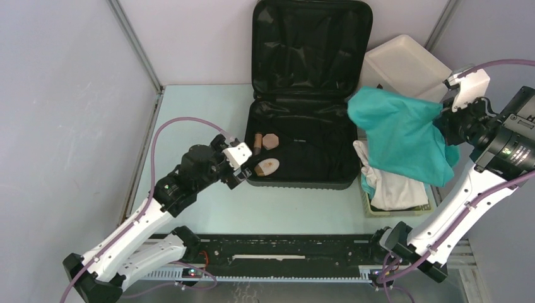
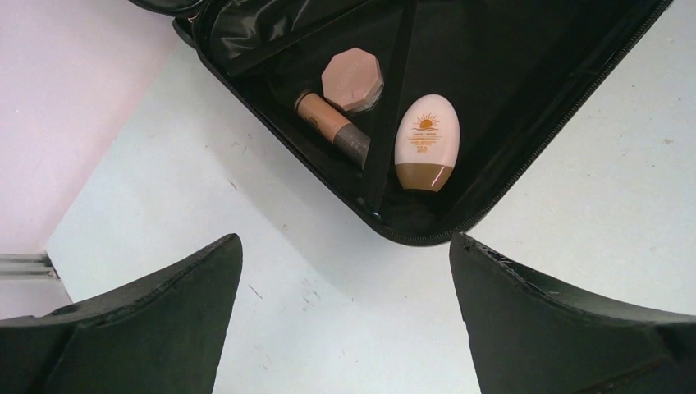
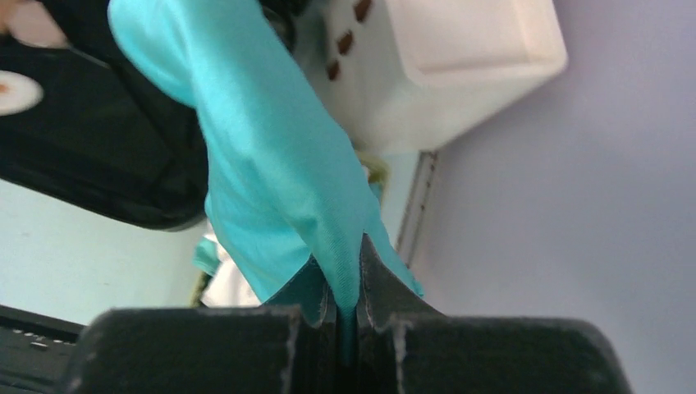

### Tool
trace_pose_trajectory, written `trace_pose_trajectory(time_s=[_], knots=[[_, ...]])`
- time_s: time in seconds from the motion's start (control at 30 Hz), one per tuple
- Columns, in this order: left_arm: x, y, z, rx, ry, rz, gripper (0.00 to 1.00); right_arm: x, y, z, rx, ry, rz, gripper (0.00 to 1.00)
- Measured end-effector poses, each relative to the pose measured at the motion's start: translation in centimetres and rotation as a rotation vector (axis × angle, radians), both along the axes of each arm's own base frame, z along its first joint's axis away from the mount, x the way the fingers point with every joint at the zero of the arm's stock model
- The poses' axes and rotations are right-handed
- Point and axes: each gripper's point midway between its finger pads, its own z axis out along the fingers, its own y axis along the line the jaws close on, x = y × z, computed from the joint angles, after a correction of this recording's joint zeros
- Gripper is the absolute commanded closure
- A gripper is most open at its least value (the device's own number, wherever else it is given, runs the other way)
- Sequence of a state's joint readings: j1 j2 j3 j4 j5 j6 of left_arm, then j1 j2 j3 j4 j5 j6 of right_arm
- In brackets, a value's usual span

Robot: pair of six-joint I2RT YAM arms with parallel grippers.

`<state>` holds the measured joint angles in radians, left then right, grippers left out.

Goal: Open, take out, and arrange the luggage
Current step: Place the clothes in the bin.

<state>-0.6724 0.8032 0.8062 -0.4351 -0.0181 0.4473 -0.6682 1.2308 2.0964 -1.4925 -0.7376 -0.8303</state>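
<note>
Next, the right gripper moves down to the left in the top view, where the basket's luggage-side edge (image 1: 364, 165) lies below it, to release the teal cloth (image 1: 404, 136) atop the white.
The black luggage (image 1: 303, 95) lies open at the table's back, lid upright against the wall. Inside its left corner lie a pink faceted compact (image 1: 270, 140), a brown tube (image 1: 257, 140) and a cream oval bottle (image 1: 267, 166); all show in the left wrist view, the bottle (image 2: 425, 141) nearest the rim. My left gripper (image 1: 236, 169) is open and empty just outside the luggage's front left corner (image 2: 410, 234). My right gripper (image 1: 445, 120) is shut on a teal cloth (image 1: 404, 136) and holds it hanging above the basket, right of the luggage. The cloth (image 3: 279, 156) is pinched between the fingers.
A pale yellow slatted basket (image 1: 367, 203) with white cloth (image 1: 394, 186) and some teal fabric stands right of the luggage. A white box (image 1: 404, 63) stands at the back right. Frame walls enclose the left, back and right sides.
</note>
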Motion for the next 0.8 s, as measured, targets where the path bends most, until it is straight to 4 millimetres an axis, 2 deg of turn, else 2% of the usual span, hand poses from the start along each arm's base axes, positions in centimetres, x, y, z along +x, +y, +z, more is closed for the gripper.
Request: trace_pose_trajectory(time_s=[0.23,0.57,0.67,0.8], knots=[[-0.1,-0.1,0.2,-0.028,-0.004,0.004,0.00,-0.9,-5.6,-1.4,-0.106,0.092,-0.213,1.00],[-0.3,-0.7,0.5,-0.054,0.000,-0.021,0.00,-3.7,-13.2,-2.1,-0.211,0.169,-0.461,1.00],[-0.4,-0.9,0.5,-0.058,0.003,-0.030,0.00,-3.7,-15.0,-3.5,-0.220,0.205,-0.487,1.00],[-0.4,-0.9,0.5,-0.058,0.003,-0.031,0.00,-3.3,-16.4,-5.5,-0.214,0.249,-0.497,1.00]])
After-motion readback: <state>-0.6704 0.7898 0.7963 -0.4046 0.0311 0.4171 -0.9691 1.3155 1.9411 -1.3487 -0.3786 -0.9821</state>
